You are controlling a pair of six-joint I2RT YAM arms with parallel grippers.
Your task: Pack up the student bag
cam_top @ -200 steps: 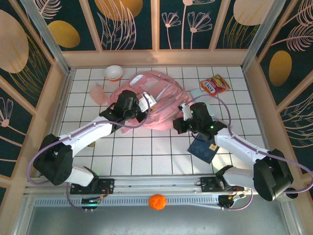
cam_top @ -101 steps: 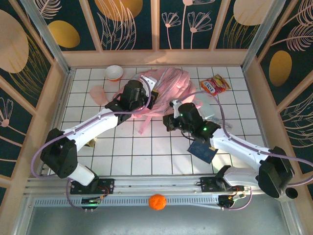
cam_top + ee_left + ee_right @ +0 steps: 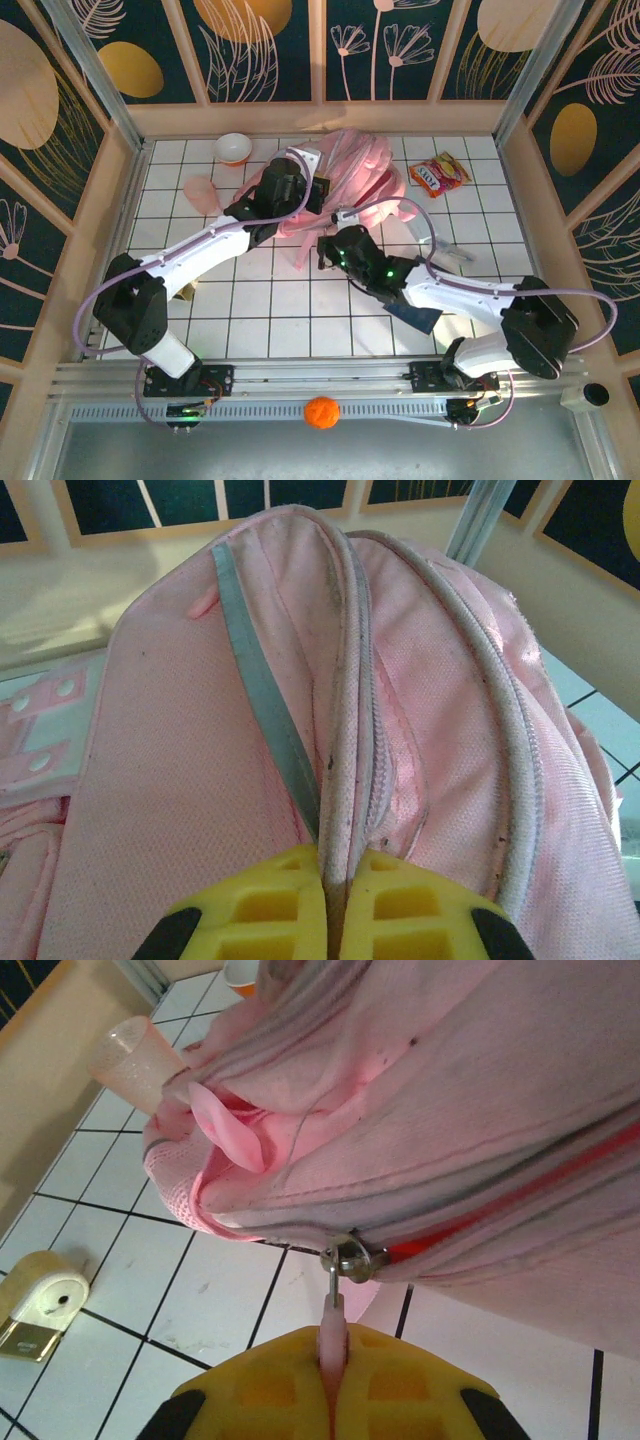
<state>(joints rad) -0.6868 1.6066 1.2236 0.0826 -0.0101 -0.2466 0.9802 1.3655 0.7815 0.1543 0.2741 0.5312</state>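
Red shows only behind the zip's slider. My right gripper will next drag the zip's pull (image 3: 333, 1312) along the zip's closed part (image 3: 268, 1233) toward the cup and let it go.
The student bag (image 3: 357, 165) is a pink fabric backpack, bunched up and lifted at the back middle of the tiled table. My left gripper (image 3: 302, 190) sits at the bag's left side. In the left wrist view its yellow fingers (image 3: 250, 905) are shut on a grey-white piped seam (image 3: 345, 780) of the bag (image 3: 160, 740). My right gripper (image 3: 333, 247) is below the bag's front. In the right wrist view it (image 3: 332, 1335) is shut on a pink zip pull (image 3: 333, 1312) that hangs from a metal slider (image 3: 352, 1257) on the bag (image 3: 450, 1080).
At the back stand a white bowl (image 3: 233, 148), a pink translucent cup (image 3: 200, 190) and a red snack packet (image 3: 438, 173). A dark blue notebook (image 3: 415, 312) lies under the right arm. A small cream object (image 3: 45, 1300) lies front left. An orange ball (image 3: 321, 411) rests on the rail.
Both grippers have moved with the bag in their grip: the left one away and to the right, the right one to the left. The bag is pulled up and bunched toward the back.
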